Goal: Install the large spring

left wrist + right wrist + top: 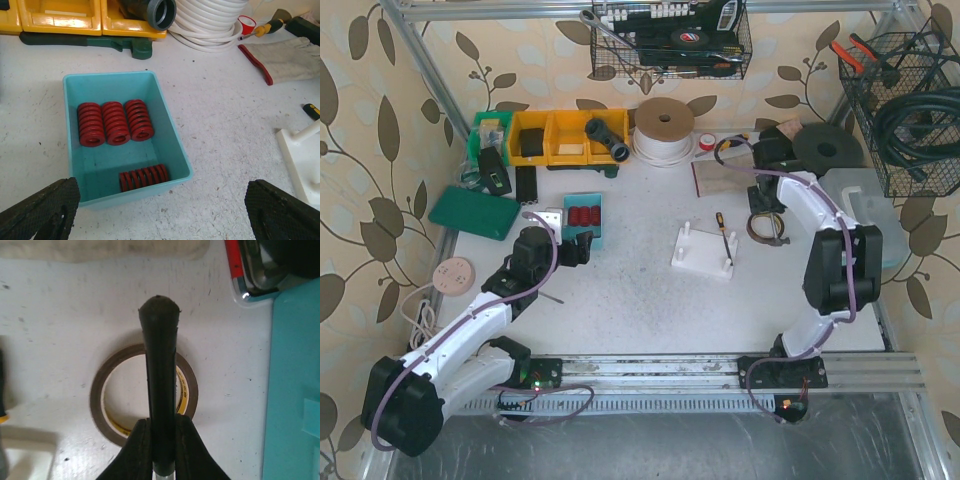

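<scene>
The brown tape roll lies beneath the handle. I will lower my right gripper toward the roll and release the black rod-like tool handle (160,365) there.
A teal bin (172,135) holds three red springs (116,122) lying on their sides in a row and a fourth red spring (144,177) also lying on its side by the near wall. My left gripper (160,217) is open and empty, just short of the bin's near wall; it also shows in the top view (572,246) beside the bin (586,222). A white fixture with pegs (703,251) sits mid-table. My right gripper (163,450) is shut on a black rod-like tool handle (160,365), held over a brown tape roll (102,405) at the right (767,203).
Yellow bins (552,137), a white hose coil (663,128) and a green case (475,212) line the back and left. A screwdriver (723,231) lies beside the fixture. A work glove (285,55) lies at the back right. A teal lid (292,390) is right of the tape.
</scene>
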{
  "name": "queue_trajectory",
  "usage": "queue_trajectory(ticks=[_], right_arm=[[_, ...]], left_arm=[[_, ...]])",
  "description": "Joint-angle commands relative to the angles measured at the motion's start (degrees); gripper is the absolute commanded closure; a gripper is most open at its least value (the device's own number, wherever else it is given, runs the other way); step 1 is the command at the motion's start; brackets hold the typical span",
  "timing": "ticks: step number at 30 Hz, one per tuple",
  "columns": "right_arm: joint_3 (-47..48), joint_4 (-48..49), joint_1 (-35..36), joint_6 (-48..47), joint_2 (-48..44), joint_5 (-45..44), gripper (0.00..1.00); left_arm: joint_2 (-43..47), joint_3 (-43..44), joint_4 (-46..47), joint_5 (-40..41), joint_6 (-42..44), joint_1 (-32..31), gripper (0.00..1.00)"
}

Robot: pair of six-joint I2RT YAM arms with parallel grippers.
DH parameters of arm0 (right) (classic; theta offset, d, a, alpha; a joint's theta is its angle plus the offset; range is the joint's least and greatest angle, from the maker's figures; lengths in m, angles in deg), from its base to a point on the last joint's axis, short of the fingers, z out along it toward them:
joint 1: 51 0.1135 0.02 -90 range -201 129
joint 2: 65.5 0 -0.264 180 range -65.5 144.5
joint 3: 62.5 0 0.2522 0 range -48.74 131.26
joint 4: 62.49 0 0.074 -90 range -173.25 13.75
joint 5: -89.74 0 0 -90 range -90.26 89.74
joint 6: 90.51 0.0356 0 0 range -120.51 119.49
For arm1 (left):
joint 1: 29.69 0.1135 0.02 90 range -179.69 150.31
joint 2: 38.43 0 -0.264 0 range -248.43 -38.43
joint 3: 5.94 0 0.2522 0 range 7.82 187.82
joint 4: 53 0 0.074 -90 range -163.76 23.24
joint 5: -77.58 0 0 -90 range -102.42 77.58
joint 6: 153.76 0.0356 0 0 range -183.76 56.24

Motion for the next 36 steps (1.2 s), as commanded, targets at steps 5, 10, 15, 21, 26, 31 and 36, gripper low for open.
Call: queue_trajectory(ticks=[5, 10, 15, 21, 26, 31, 36], right_arm=[[2.7, 1.38, -3.54, -2.46, 7.34, 4.83, 1.0], [3.84, 1.19, -3.67, -2.27, 10.24, 5.49, 1.0], [2.73, 2.94, -3.67, -2.01, 11.49, 7.07, 0.97], [3.69, 2.01, -3.77, -1.39, 13.31, 5.48, 0.88], [3.78, 1.39, -3.86, -0.57, 13.36, 5.1, 0.71], [2.83, 0.94, -3.78, 0.3, 9.77, 5.83, 0.63], [0.41, 1.85, -2.26, 1.24, 4.17, 11.01, 0.57]], left_arm=[[0.05, -0.16, 3.1, -1.2, -0.36, -0.41, 0.08], [-0.48, 0.09, 3.19, -1.54, -0.32, -0.42, 0.08], [-0.8, -0.59, 5.03, -3.79, -0.44, -0.42, 0.08], [-0.98, -0.61, 6.92, -9.25, 0.24, -0.4, 0.11], [-0.35, -0.77, 7.34, -10.1, 0.69, -0.49, 0.12], [1.15, -1.23, 7.41, -9.53, 0.59, -0.66, 0.12], [2.76, -1.74, 7.11, -8.11, 0.51, -0.7, 0.12]])
